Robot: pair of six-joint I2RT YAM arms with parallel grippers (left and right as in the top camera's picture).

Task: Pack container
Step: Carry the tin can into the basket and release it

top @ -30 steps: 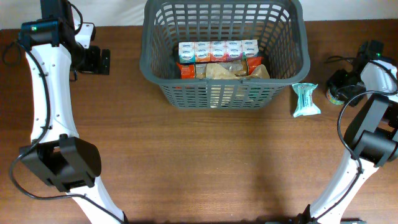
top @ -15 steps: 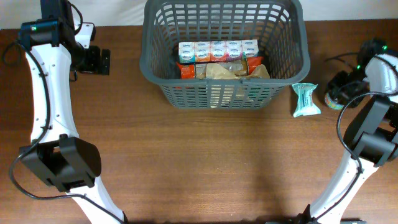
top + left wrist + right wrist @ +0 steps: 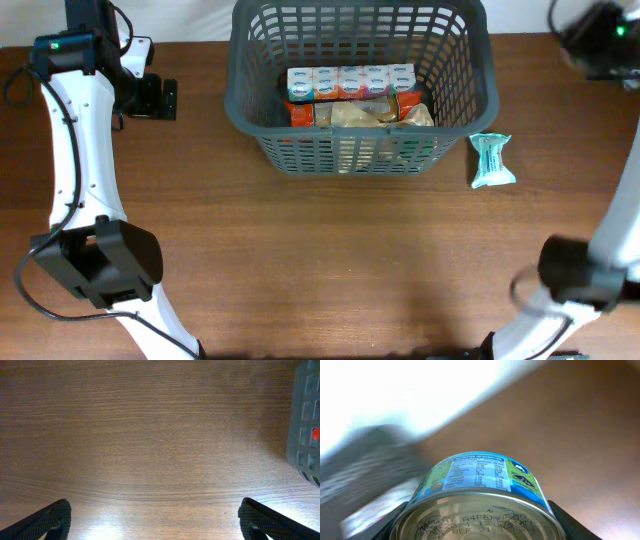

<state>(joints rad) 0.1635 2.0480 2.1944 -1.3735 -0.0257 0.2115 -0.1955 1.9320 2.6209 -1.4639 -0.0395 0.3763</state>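
The right gripper swings to the left in the overhead view next, then down onto the basket's tan packs, since they lie below it on that side.
The container, a large dark grey basket (image 3: 360,85), stands at the back middle of the table and holds a row of small cartons and snack packs. Its corner shows in the left wrist view (image 3: 305,425). My right gripper (image 3: 480,522) is shut on a small round tin can (image 3: 480,495) with a blue-green label and holds it in the air; in the overhead view the right arm (image 3: 600,35) is raised and blurred at the far right. My left gripper (image 3: 155,520) is open and empty over bare table, left of the basket (image 3: 165,98).
A light green snack packet (image 3: 491,160) lies on the table just right of the basket. The wooden table (image 3: 330,260) stretches in front of the basket.
The right arm closed on the tin can at the far right edge and lifted it up and back. The left arm has not moved.
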